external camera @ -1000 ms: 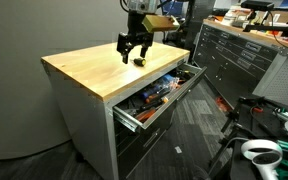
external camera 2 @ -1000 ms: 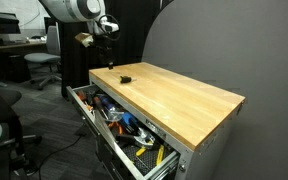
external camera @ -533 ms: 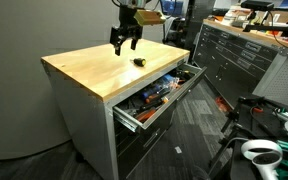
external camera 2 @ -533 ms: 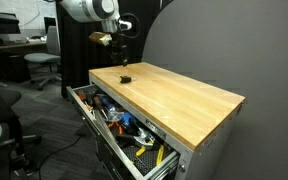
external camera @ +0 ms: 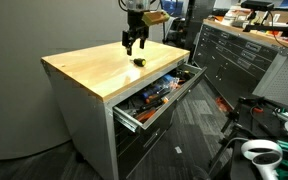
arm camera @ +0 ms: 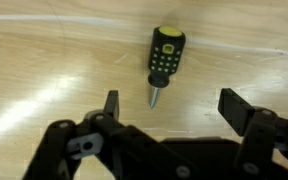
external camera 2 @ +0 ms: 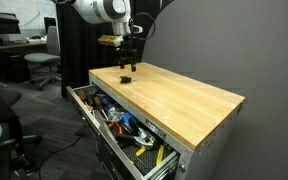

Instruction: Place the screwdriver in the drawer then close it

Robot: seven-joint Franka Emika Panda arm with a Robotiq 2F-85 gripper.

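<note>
My gripper needs to move toward the open drawer next and go down onto the screwdriver's black handle (external camera: 139, 62) (arm camera: 165, 55), because the handle is below my gripper's fingers and nearer the drawer.
The screwdriver (arm camera: 165, 55) is short and black with a yellow cap. It lies on the wooden worktop, also seen in both exterior views (external camera: 139, 60) (external camera 2: 125, 77). My gripper (arm camera: 172, 105) is open and empty, hanging just above the worktop with the screwdriver's tip near the gap between the fingers. It also shows in both exterior views (external camera: 134, 42) (external camera 2: 127, 66). The top grey drawer (external camera: 134, 120) (external camera 2: 82, 100) is pulled out and full of tools.
The wood-topped cabinet (external camera: 84, 70) has lower black drawers below the open one. Dark drawer cabinets (external camera: 234, 55) stand farther back. An office chair (external camera 2: 39, 65) and a white object on the floor (external camera: 259, 152) are nearby.
My gripper has shifted sideways over the worktop. The screwdriver and the drawer have not moved.
</note>
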